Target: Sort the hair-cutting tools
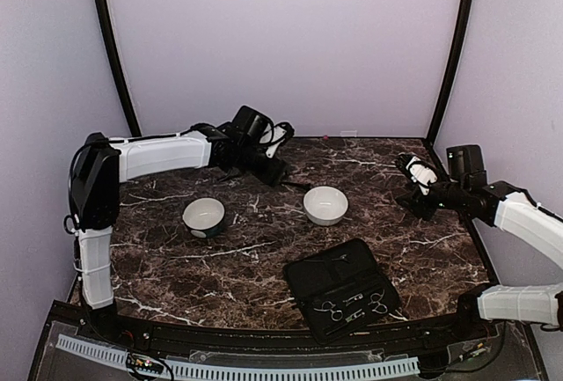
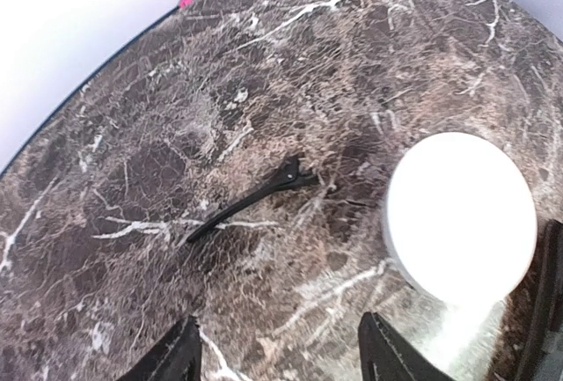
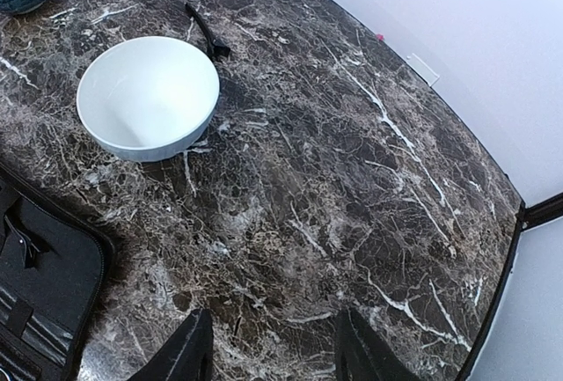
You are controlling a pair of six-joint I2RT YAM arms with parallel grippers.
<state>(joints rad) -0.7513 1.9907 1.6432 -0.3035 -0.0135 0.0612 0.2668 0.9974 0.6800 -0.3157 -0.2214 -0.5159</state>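
My left gripper is due to move down toward the white bowl next, to the body behind the forked end of the hair clip.
A thin black hair clip lies flat on the marble table, just ahead of my left gripper. That gripper is open, holds nothing, and hovers at the back middle of the table. The same clip shows behind the white bowl in the right wrist view. Silvery scissors with ring handles lie in the open black case; a second pair lies beside them. My right gripper is open over bare marble at the right side.
Two bowls stand mid-table: a white one right of the clip, also seen as the white bowl and the white bowl, and a dark-sided one to the left. The table's straight back edge meets the wall.
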